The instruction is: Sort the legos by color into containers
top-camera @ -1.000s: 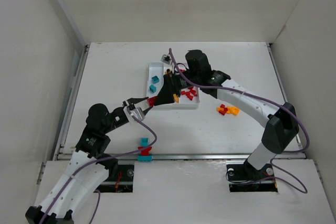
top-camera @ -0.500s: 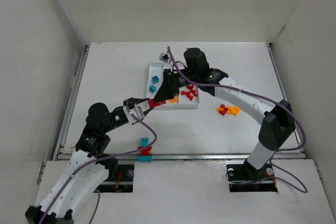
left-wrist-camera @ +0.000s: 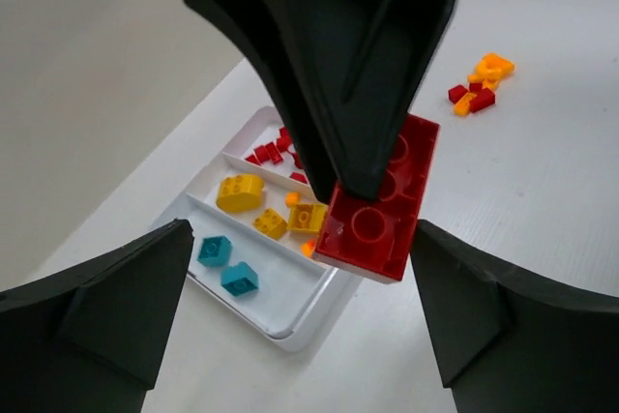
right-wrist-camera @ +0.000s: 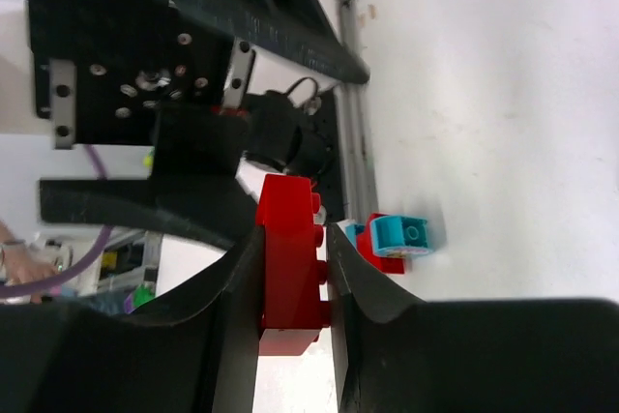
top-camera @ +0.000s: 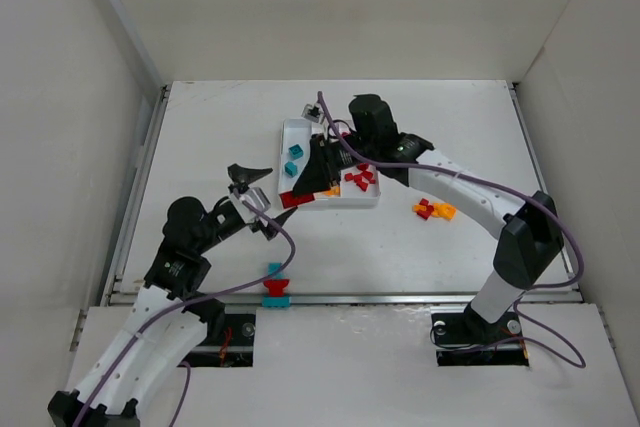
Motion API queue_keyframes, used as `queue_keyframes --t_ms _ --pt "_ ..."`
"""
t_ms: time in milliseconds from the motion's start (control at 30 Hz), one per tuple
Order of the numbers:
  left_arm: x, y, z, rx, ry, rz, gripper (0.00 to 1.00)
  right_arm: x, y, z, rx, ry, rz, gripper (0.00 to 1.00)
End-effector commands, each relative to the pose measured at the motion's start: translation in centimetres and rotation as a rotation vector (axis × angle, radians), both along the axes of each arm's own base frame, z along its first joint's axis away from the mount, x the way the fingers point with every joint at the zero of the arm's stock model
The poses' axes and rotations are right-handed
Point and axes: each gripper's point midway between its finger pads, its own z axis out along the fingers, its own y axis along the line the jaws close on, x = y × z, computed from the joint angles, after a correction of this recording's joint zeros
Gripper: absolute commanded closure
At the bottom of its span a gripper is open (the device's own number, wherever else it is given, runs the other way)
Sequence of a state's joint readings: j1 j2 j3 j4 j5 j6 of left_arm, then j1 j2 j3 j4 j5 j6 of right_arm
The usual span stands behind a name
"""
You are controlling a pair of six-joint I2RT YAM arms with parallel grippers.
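I will next swing the matching brick over toward the right in the top view with my right gripper. Then I will lower it to the red legos' compartment (top-camera: 361,178) below and release it.
My right gripper (top-camera: 300,195) is shut on a red lego brick (right-wrist-camera: 290,268), which hangs just past the near left corner of the white tray (top-camera: 298,137). In the left wrist view the red brick (left-wrist-camera: 377,205) sits pinched in the right arm's black fingers (left-wrist-camera: 338,94). My left gripper (top-camera: 262,199) stands open around it, one finger right beside the brick and the other well apart from it. The tray's containers hold teal legos (left-wrist-camera: 227,263), yellow legos (left-wrist-camera: 240,191) and red legos (left-wrist-camera: 271,152), one colour per compartment.
A teal-and-red clump (top-camera: 275,287) lies by the near table edge, also seen as the clump (right-wrist-camera: 397,239) from the right wrist. A red-and-orange clump (top-camera: 433,210) lies right of the tray. White walls enclose the table.
The left gripper held the red brick and has opened off it. The right gripper has closed on that brick and now carries it alone.
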State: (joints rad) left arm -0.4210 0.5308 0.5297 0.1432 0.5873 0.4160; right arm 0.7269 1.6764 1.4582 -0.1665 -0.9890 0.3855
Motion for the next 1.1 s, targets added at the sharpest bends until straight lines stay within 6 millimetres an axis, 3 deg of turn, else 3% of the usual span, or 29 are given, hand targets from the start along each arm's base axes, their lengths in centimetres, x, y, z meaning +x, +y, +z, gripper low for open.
queue_keyframes --t_ms 0,67,100,133,200,233,267,367,467,600,633,800,833,867,933,967,1000,1033,1067 --pt "1.8 0.6 0.8 -0.103 0.063 0.107 0.06 1.7 -0.9 -0.1 -0.026 -0.03 -0.13 1.0" --pt "2.8 1.5 -0.9 -0.155 0.206 0.211 0.01 4.3 -2.2 -2.2 -0.108 0.001 -0.268 1.0" --pt "3.1 2.0 -2.0 -0.168 0.261 0.255 0.01 7.2 -3.6 -4.1 -0.19 0.003 -0.432 1.0" --pt "3.4 2.5 -3.6 -0.173 0.321 0.306 0.01 9.5 -6.1 -7.0 -0.29 0.044 -0.549 1.0" --pt "3.9 4.0 -5.7 -0.191 0.397 0.42 0.01 12.5 -9.6 -10.0 -0.39 0.08 -0.737 1.0" --pt "3.6 4.3 -6.8 -0.205 0.429 0.443 0.01 15.2 -13.0 -11.4 -0.439 0.093 -0.887 1.0" --pt "3.7 4.5 -6.8 -0.229 0.424 0.457 0.01 15.9 -14.7 -12.8 -0.462 0.115 -0.949 1.0" --pt "3.5 4.7 -7.9 -0.245 0.425 0.465 0.01 19.8 -18.9 -13.4 -0.483 0.093 -1.189 1.0" --pt "3.8 4.8 -7.7 -0.266 0.414 0.472 0.01 22.4 -19.8 -13.7 -0.511 0.046 -1.281 1.0" --pt "3.9 5.1 -7.6 -0.276 0.399 0.489 0.01 25.8 -18.8 -13.8 -0.547 0.024 -1.276 1.0" --pt "3.9 5.1 -7.6 -0.27 0.393 0.489 0.01 26.1 -18.6 -15.2 -0.576 0.041 -1.268 1.0" --pt "4.2 5.9 -8.2 -0.261 0.385 0.534 0.01 25.9 -18.1 -15.7 -0.588 0.034 -1.25 0.98" --pt "4.2 5.9 -8.2 -0.261 0.385 0.534 0.01 26.1 -18.0 -15.5 -0.579 0.029 -1.252 0.91" --pt "4.2 5.9 -8.0 -0.266 0.378 0.532 0.01 26.0 -17.9 -15.5 -0.58 0.021 -1.236 0.62" --pt "4.4 6.1 -8.3 -0.263 0.383 0.545 0.01 24.8 -16.8 -16.1 -0.611 0.017 -1.173 0.33" --pt "4.4 6.1 -8.3 -0.263 0.383 0.545 0.01 24.7 -16.2 -15.5 -0.611 -0.007 -1.152 0.21" --pt "4.6 6.4 -8.3 -0.265 0.382 0.557 0.01 24.3 -16.1 -15.1 -0.643 -0.065 -1.135 0.0" --pt "4.6 6.4 -8.0 -0.271 0.375 0.555 0.01 24.4 -16.5 -14.2 -0.676 -0.131 -1.171 0.0" --pt "4.7 6.5 -8.0 -0.279 0.379 0.564 0.01 23.3 -15.2 -13.5 -0.697 -0.192 -1.147 0.0"
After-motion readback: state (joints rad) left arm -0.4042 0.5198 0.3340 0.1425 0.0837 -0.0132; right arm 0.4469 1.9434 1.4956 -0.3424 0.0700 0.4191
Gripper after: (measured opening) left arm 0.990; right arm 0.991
